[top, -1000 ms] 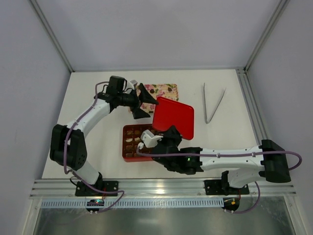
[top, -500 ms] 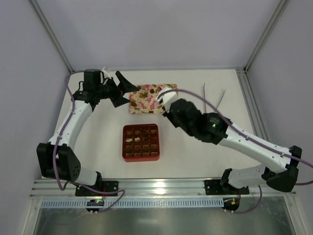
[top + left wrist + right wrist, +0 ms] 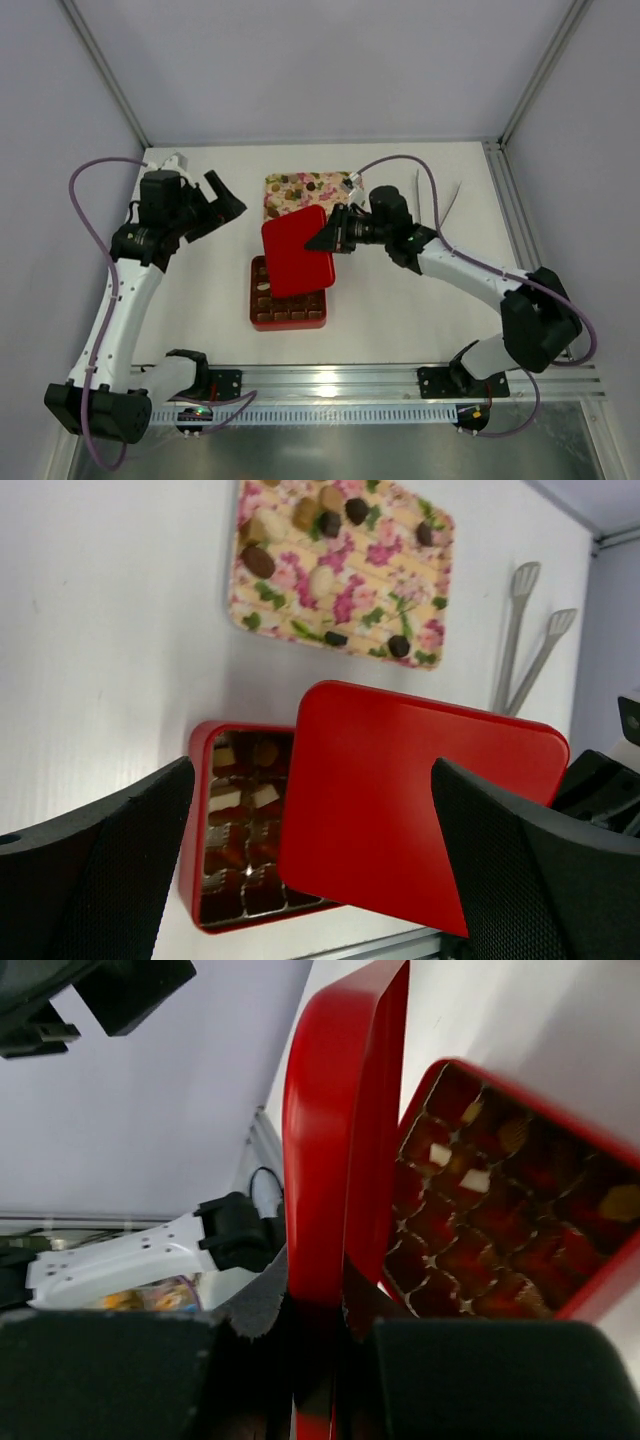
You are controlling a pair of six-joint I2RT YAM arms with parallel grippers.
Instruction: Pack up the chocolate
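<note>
The robot's right gripper will next go down and back to let go of the red lid atop the red box [image 3: 290,312] [image 3: 505,1200], because that box is below and back from the gripper.
Several chocolate pieces [image 3: 291,182] lie on the pink floral tray [image 3: 330,190] at the back, and they also show in the left wrist view [image 3: 258,560]. The red box [image 3: 290,312] with its brown gridded insert holds a few pieces [image 3: 226,800] [image 3: 475,1180]. My right gripper [image 3: 331,238] [image 3: 335,1310] is shut on the edge of the red lid [image 3: 297,251] [image 3: 340,1150] and holds it tilted over the box. The lid [image 3: 420,790] hides much of the box. My left gripper [image 3: 225,194] [image 3: 310,880] is open and empty, left of the tray.
Metal tongs [image 3: 438,205] [image 3: 525,630] lie at the back right of the white table. A metal rail [image 3: 330,378] runs along the near edge, with the arm bases.
The right gripper now holds the red lid over the box; half a second ago the box stood uncovered and the lid did not show. The left gripper has drawn back to the left.
</note>
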